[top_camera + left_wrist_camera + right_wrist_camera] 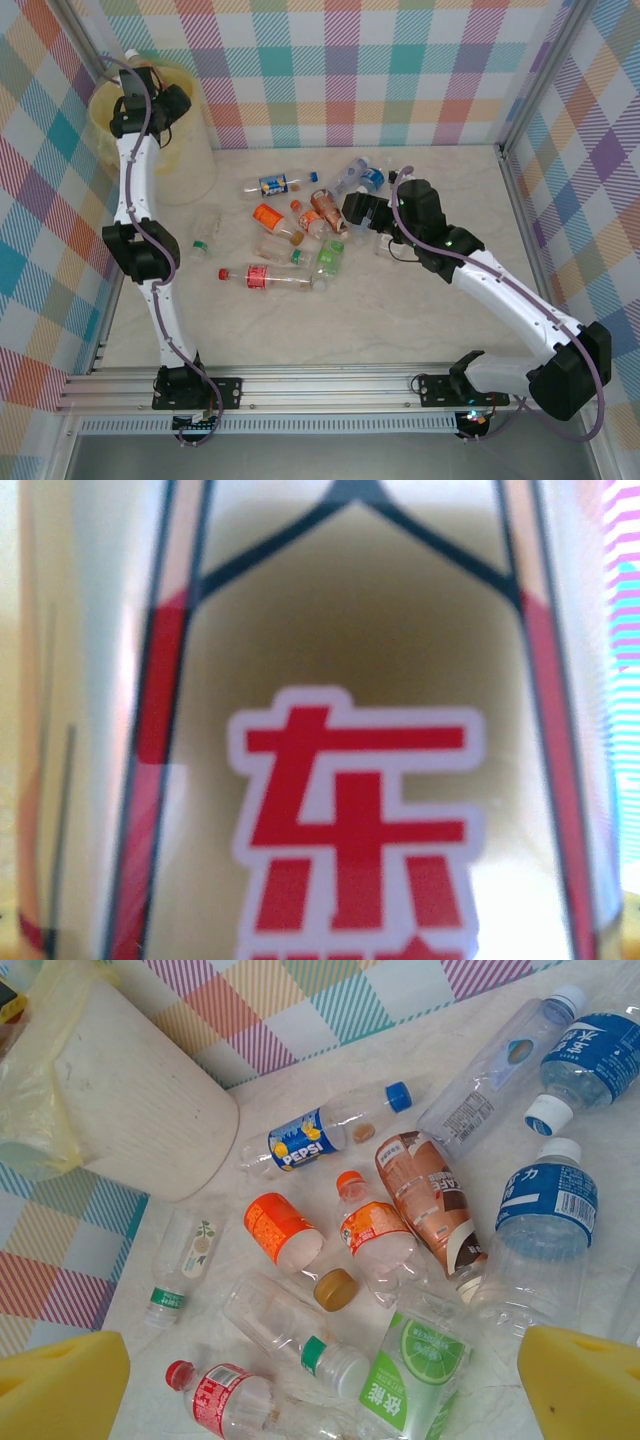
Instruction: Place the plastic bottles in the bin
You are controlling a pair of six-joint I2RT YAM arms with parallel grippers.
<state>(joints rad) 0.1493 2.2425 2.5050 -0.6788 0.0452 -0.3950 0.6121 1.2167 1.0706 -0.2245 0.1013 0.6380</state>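
My left gripper must stay over the bin's opening [180, 132], then release the plastic bottle.
My left gripper [141, 82] is over the bin [192, 168], a pale-yellow bucket with a yellowish bag, at the far left corner. It is shut on a plastic bottle [131, 56] with a white cap. That bottle's label [355, 810], pale with red characters, sits right against the left wrist camera. Several plastic bottles lie in a loose pile mid-table, among them a Pepsi one [300, 1140], an orange one [280, 1230], a brown one [425, 1195], a lime-green one [415, 1370] and a red-capped one [220, 1400]. My right gripper [320, 1390] hovers open above the pile, its yellow pads [60, 1385] wide apart.
The bin [130, 1110] stands left of the pile against the checked back wall. Two blue-labelled bottles [548, 1205] and a clear one [490, 1070] lie on the pile's right side. A gold cap [336, 1289] sits on an orange-labelled bottle. Metal frame posts [520, 190] border the table.
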